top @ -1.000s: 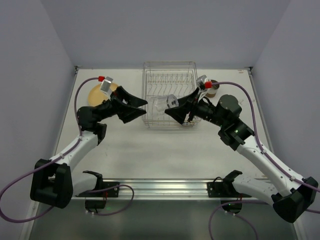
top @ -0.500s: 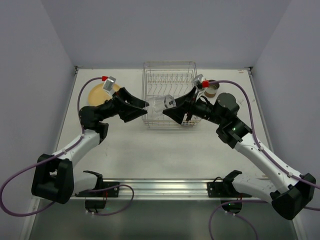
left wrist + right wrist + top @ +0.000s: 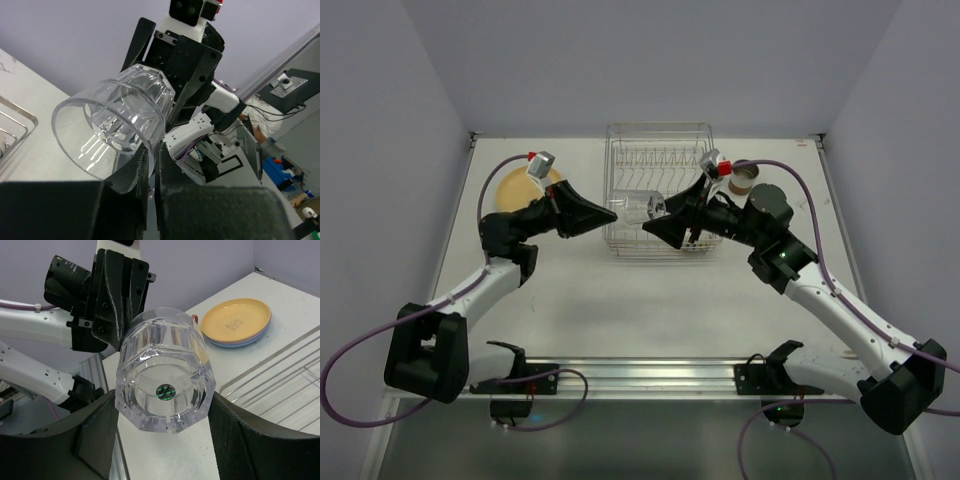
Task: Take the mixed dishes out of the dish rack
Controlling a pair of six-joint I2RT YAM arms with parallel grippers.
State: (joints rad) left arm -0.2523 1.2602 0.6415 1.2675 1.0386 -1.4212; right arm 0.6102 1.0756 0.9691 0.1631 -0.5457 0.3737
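The glass hangs sideways, so the left gripper next needs to take it away from the rack [image 3: 660,131], turn it base-down, set it down on the tabletop beside the plates and let go.
A small clear glass [image 3: 635,207] hangs on its side over the near-left part of the silver wire dish rack [image 3: 660,131]. My right gripper [image 3: 655,225] is shut on its thick base [image 3: 165,380], one finger on either side. My left gripper [image 3: 613,213] has come in from the left and is pinched on the glass's rim wall [image 3: 117,127], one finger inside and one outside [image 3: 152,155]. Both grippers hold the glass at once. A stack of plates, the top one yellow-orange [image 3: 515,187], lies on the table at the far left [image 3: 236,320].
A brown cup [image 3: 744,180] stands on the table just right of the rack. The rack's upright prongs [image 3: 655,160] hold nothing. White walls close in the table on the left, back and right.
My left gripper moved right to the glass and closed on its rim. My right gripper carried the glass slightly left and down, still shut on the base.
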